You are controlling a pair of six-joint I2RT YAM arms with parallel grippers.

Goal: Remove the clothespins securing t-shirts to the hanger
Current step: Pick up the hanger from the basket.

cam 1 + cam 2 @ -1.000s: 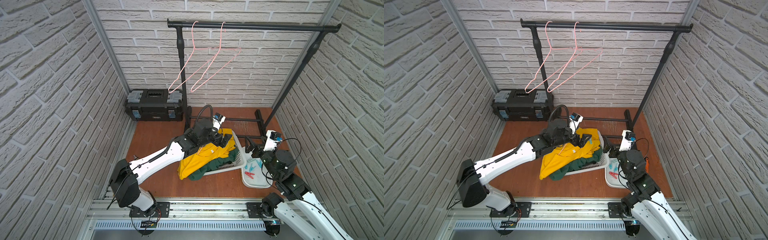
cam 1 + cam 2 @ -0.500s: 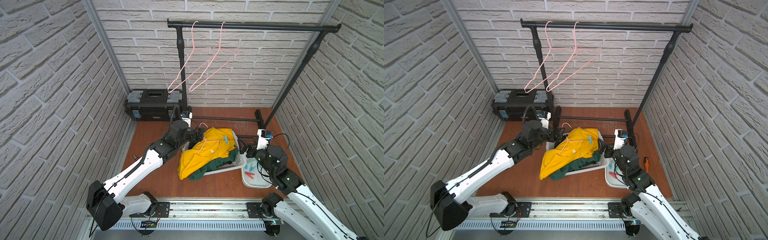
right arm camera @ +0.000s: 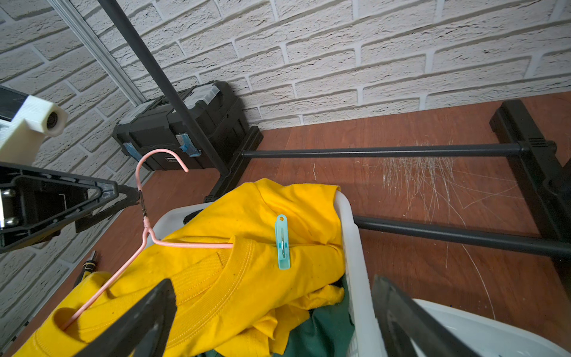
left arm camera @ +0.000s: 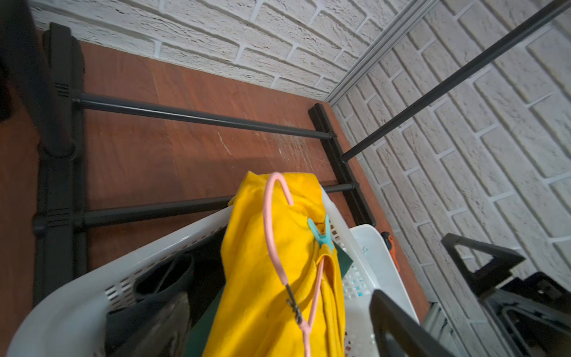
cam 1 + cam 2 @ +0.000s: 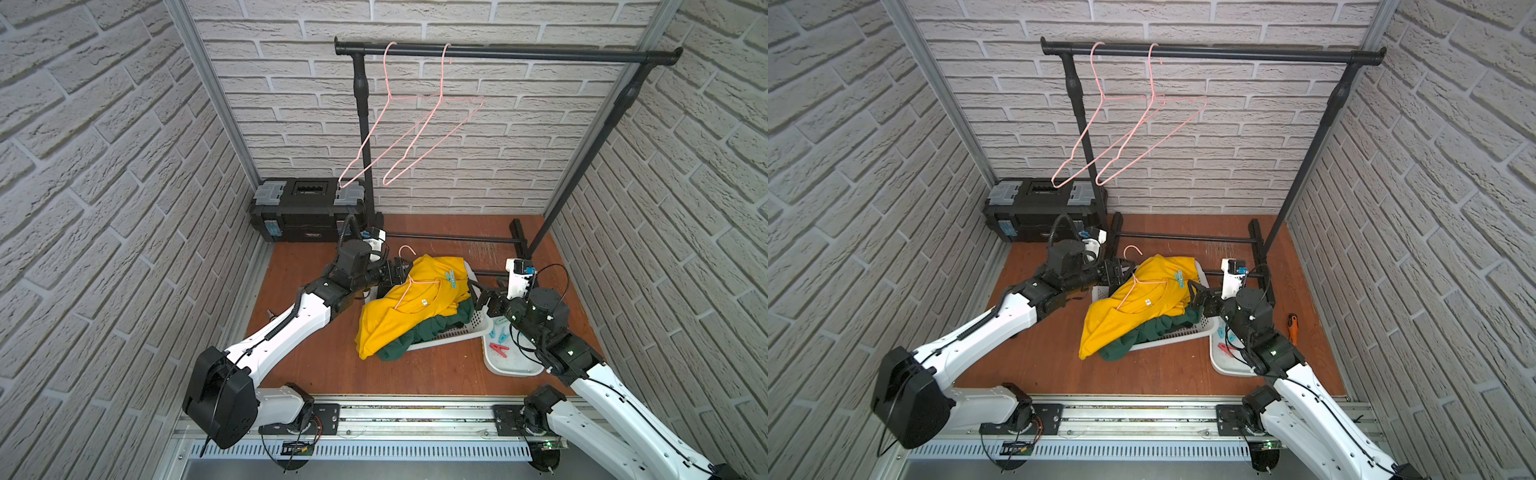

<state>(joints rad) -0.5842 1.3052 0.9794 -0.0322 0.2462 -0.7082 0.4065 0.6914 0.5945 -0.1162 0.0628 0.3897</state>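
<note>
The hanger's wire is bare above the yellow t-shirt, so the left gripper should next move gently farther in onto the hanger's twisted neck (image 5: 409, 274) (image 4: 293, 304), turn slightly and close its fingers.
A yellow t-shirt (image 5: 399, 316) (image 5: 1125, 316) on a pink hanger (image 5: 409, 282) (image 3: 145, 228) lies over a white basket (image 5: 453, 332), with a dark green t-shirt (image 5: 419, 336) under it. One teal clothespin (image 5: 451, 279) (image 5: 1179, 277) (image 4: 321, 235) (image 3: 282, 244) pins the yellow shoulder to the hanger. My left gripper (image 5: 399, 270) (image 4: 278, 327) is open, its jaws either side of the hanger's twisted neck. My right gripper (image 5: 478, 295) (image 3: 272, 333) stands open just short of the clothespin, over the basket's right rim.
A white tray (image 5: 511, 361) right of the basket holds loose teal pegs and a red one (image 5: 498, 347). An orange-handled screwdriver (image 5: 1292, 326) lies beside it. The rack's floor bars (image 5: 453, 239), a black toolbox (image 5: 307, 208) and two bare hangers (image 5: 415, 124) stand behind.
My left gripper has swung from above the yellow t-shirt round to the hanger's neck at the basket's far left. My right gripper has moved from the tray side toward the shirt.
</note>
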